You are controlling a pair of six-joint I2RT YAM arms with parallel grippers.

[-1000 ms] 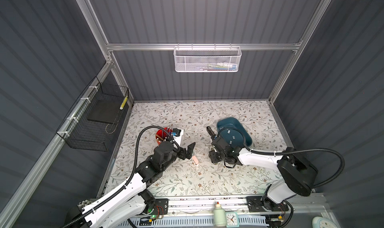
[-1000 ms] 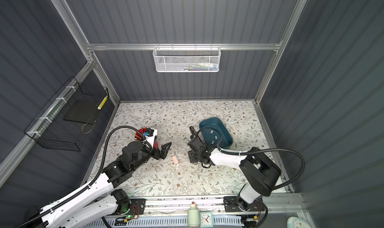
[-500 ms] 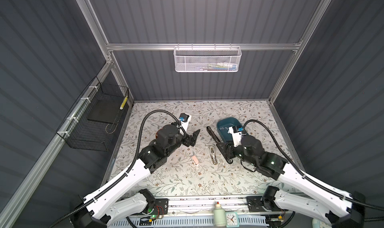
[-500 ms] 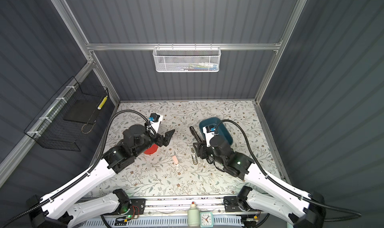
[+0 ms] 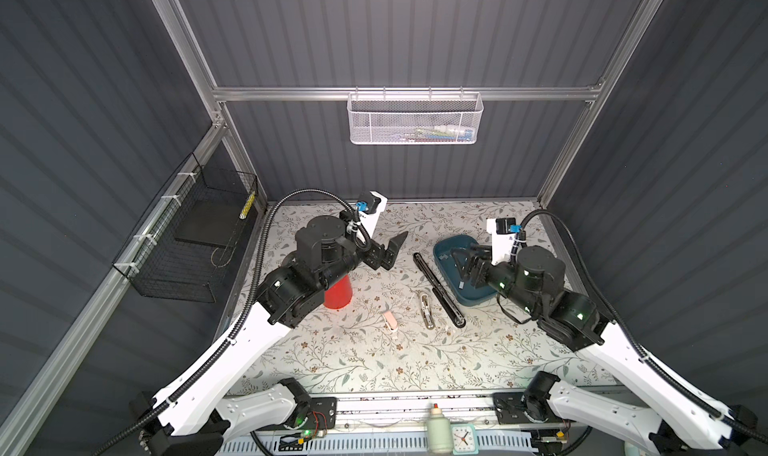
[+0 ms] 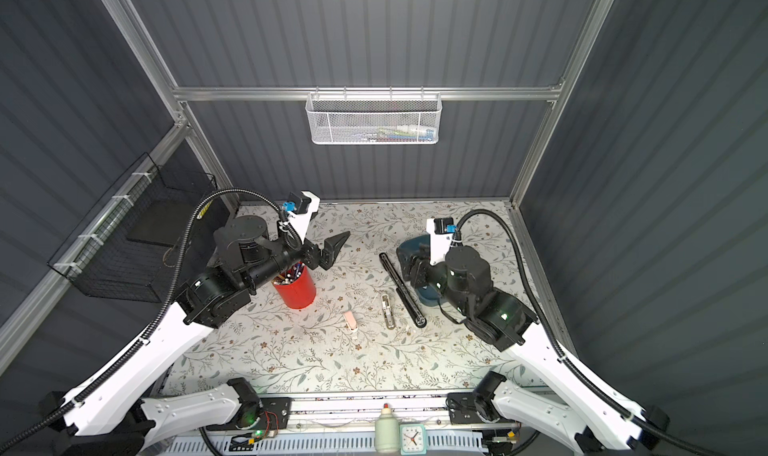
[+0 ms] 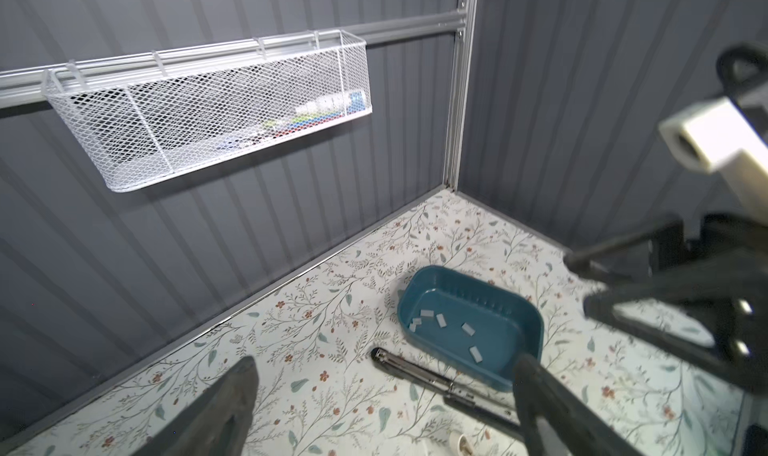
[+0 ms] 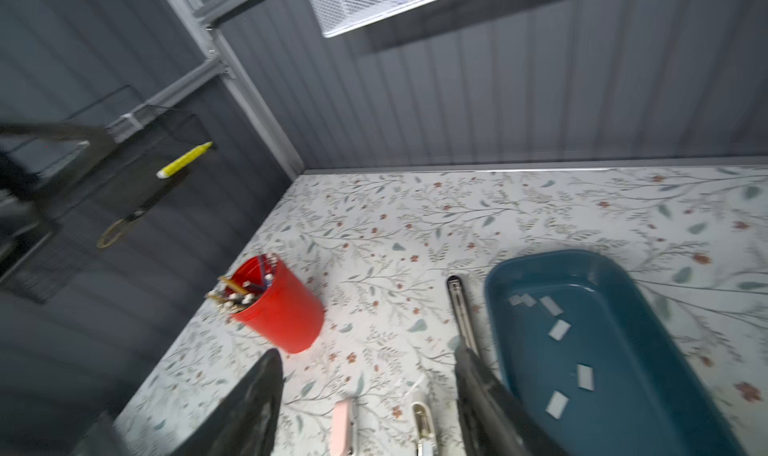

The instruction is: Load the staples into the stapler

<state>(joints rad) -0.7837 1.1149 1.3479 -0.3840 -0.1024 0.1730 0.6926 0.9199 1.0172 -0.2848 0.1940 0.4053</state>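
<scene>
My left gripper moves down and back over the pink object [image 5: 389, 319] next and turns its fingers toward the tabletop, because the object lies flat well below the open fingers.
The black stapler [image 5: 436, 285] [image 6: 401, 288] lies opened out flat on the flowered table, beside a teal tray [image 5: 478, 302] [image 6: 428, 299]. Several small grey staples [image 7: 440, 320] [image 8: 559, 329] are scattered inside the tray [image 7: 469, 279] [image 8: 540, 258]. My left gripper [image 5: 395, 250] [image 6: 336, 250] [image 7: 386, 360] hangs open and empty in the air, left of the stapler [image 7: 419, 375]. Above the tray's near-left part, my right gripper [image 5: 465, 263] [image 6: 415, 263] [image 8: 365, 352] is open too, with nothing between its fingers. The stapler's far end [image 8: 457, 296] shows past one right finger.
A red cup [image 5: 338, 296] [image 6: 297, 290] [image 8: 282, 312] of pens stands under my left arm. A pink object [image 5: 390, 320] [image 6: 350, 320] and a silvery metal piece [image 5: 426, 312] [image 6: 387, 310] lie near the stapler. A black wire basket [image 5: 195, 242] hangs left, a white mesh basket [image 5: 415, 119] on the back wall.
Both arms have lifted away from the table, and the right one has drawn back toward its own side. The right gripper has left the stapler, which now lies uncovered with the metal piece beside it.
</scene>
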